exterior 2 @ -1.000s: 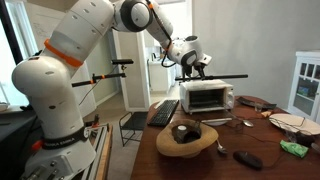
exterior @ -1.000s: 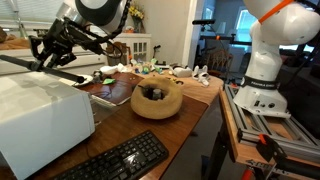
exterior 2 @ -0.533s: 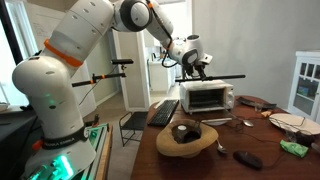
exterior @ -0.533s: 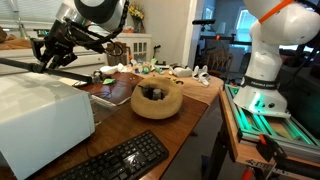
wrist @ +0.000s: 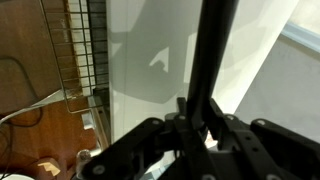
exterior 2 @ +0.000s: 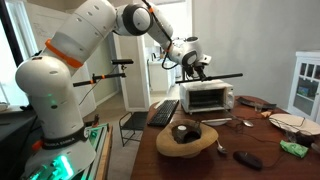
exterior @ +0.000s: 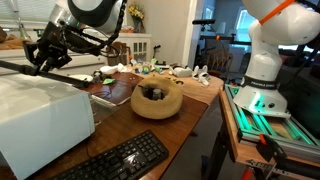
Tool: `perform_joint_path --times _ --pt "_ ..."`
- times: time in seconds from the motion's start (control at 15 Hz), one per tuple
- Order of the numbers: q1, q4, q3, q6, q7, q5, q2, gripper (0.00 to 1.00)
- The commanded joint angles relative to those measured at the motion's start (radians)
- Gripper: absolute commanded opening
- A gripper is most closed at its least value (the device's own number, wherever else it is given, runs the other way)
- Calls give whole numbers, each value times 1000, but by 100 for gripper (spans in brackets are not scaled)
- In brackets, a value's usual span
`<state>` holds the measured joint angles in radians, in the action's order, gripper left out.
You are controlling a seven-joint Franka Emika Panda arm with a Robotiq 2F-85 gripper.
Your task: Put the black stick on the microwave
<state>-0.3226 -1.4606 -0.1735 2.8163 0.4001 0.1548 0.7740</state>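
Note:
My gripper should next lower the black stick (exterior: 15, 67) onto the toaster oven's top and release it, as the stick runs across just above the toaster oven's flat white top (exterior: 37, 84).
My gripper (exterior 2: 195, 68) is shut on the black stick (exterior 2: 225, 76) and holds it roughly level just above the white toaster oven. In an exterior view the gripper (exterior: 45, 57) hangs over the toaster oven's flat top (exterior: 40, 115), with the stick (exterior: 15, 67) running across above it. In the wrist view the stick (wrist: 212, 40) runs up from the jaws (wrist: 200, 112), with the toaster oven's white top (wrist: 150, 50) below it. The stick does not touch the top.
An upturned straw hat (exterior: 157, 100) (exterior 2: 190, 137) sits mid-table. A black keyboard (exterior: 112, 160) (exterior 2: 163, 112) lies in front of the toaster oven. Small clutter (exterior: 165, 70) lies at the table's far end. White cabinets (exterior 2: 306, 80) stand behind.
The gripper with the stick has shifted slightly over the toaster oven; the stick stays gripped. Nothing else has moved.

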Motion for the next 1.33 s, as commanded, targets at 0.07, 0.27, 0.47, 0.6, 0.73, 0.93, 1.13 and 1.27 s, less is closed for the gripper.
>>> perform_joint_path --times 0.07,0.27,0.47,0.6,0.73,0.93,1.13,1.27 --pt "-16 16 15 -5 -10 18 8 22" --pt "-16 24 15 -5 -10 18 11 22" --pt "-38 16 49 2 20 7 9 6" --pt "-61 -2 81 20 51 3 1 6" --pt "-89 -13 108 30 83 -1 -4 6" --pt "-107 -1 107 25 92 5 4 6" --pt "-136 -7 120 15 121 1 -3 6" --pt "-164 -29 152 16 168 -4 -16 6"
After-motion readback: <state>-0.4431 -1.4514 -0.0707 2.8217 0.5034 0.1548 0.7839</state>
